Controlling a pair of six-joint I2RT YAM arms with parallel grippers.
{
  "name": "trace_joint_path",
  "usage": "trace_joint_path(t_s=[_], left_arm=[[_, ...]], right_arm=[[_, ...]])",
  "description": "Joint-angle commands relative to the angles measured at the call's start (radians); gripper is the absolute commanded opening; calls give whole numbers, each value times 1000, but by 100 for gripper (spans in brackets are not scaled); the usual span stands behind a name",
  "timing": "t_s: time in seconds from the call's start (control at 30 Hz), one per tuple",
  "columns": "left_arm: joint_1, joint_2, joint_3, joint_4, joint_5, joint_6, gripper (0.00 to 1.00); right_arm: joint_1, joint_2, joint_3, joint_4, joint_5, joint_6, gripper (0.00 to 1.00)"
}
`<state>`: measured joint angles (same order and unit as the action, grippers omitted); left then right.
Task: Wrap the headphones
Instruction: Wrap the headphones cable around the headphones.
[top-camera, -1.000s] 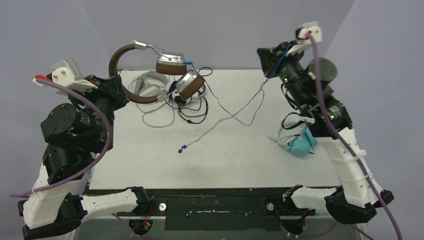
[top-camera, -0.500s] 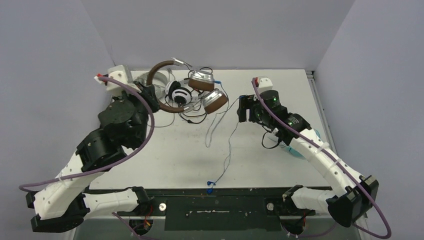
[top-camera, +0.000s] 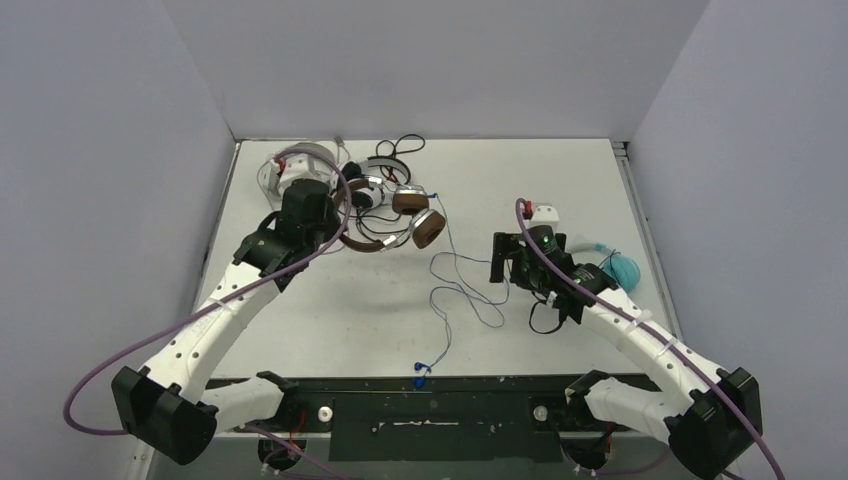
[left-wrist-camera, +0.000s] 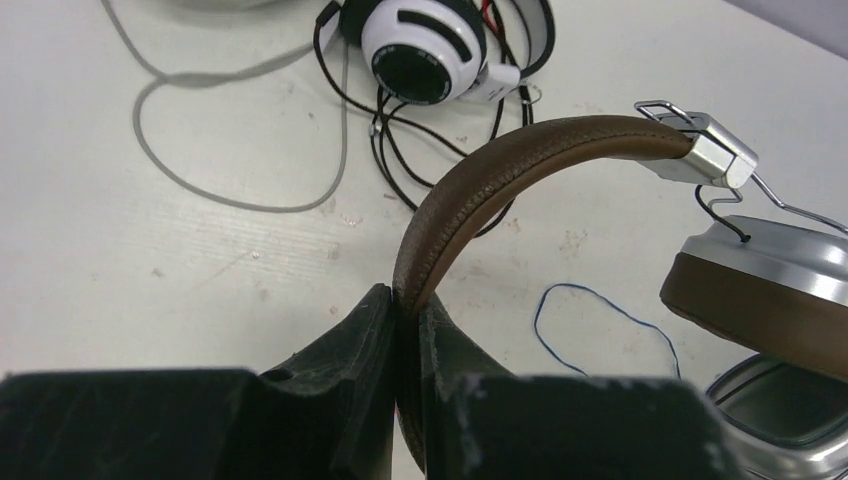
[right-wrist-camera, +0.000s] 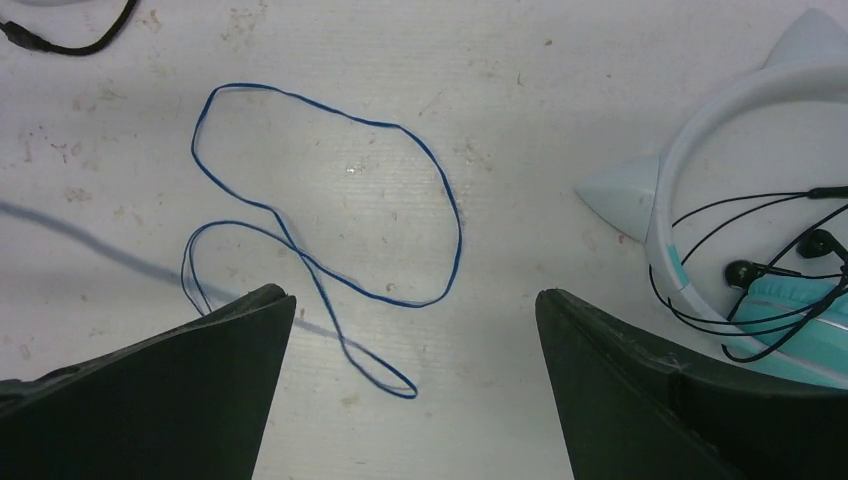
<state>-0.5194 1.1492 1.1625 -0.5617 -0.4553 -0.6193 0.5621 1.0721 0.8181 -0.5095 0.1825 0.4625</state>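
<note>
I will next move my left gripper back and down to the bare tabletop beside the blue cable's loops and let go of the brown headphones' band away from other headphones.
My left gripper (top-camera: 338, 222) (left-wrist-camera: 405, 300) is shut on the padded band (left-wrist-camera: 500, 175) of the brown headphones (top-camera: 420, 215), low over the far left of the table. Their cups (left-wrist-camera: 760, 290) hang to the right. Their blue cable (top-camera: 455, 295) (right-wrist-camera: 457, 225) lies in loose loops across the middle of the table, its plug (top-camera: 421, 370) at the near edge. My right gripper (top-camera: 497, 258) (right-wrist-camera: 412, 295) hovers open just over those loops, holding nothing. The black-and-white headphones (left-wrist-camera: 420, 50) (top-camera: 365, 195) lie behind the brown band. The teal headphones (top-camera: 610, 268) (right-wrist-camera: 700, 125) lie right of my right gripper.
A grey cable (left-wrist-camera: 250, 207) loops on the table left of the black-and-white set, and black cables (top-camera: 400, 147) tangle at the back. Thin black cable (right-wrist-camera: 760, 270) is piled on the teal set. Grey walls close the back and both sides.
My right gripper has opened, let go of the blue cable and come down to hover above the table. The left arm has lowered the brown headphones to the back left. The cable now lies slack.
</note>
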Motion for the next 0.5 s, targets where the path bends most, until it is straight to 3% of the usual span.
trace_joint_path(t_s=[0.0, 0.3, 0.47], left_arm=[[73, 8, -63, 131, 240, -109, 0], [79, 8, -414, 268, 238, -275, 0], [78, 22, -505, 325, 214, -301, 0]], right_arm=[[-8, -70, -13, 73, 49, 40, 95], [-10, -77, -47, 137, 0, 19, 95], [-8, -70, -93, 275, -353, -85, 100]])
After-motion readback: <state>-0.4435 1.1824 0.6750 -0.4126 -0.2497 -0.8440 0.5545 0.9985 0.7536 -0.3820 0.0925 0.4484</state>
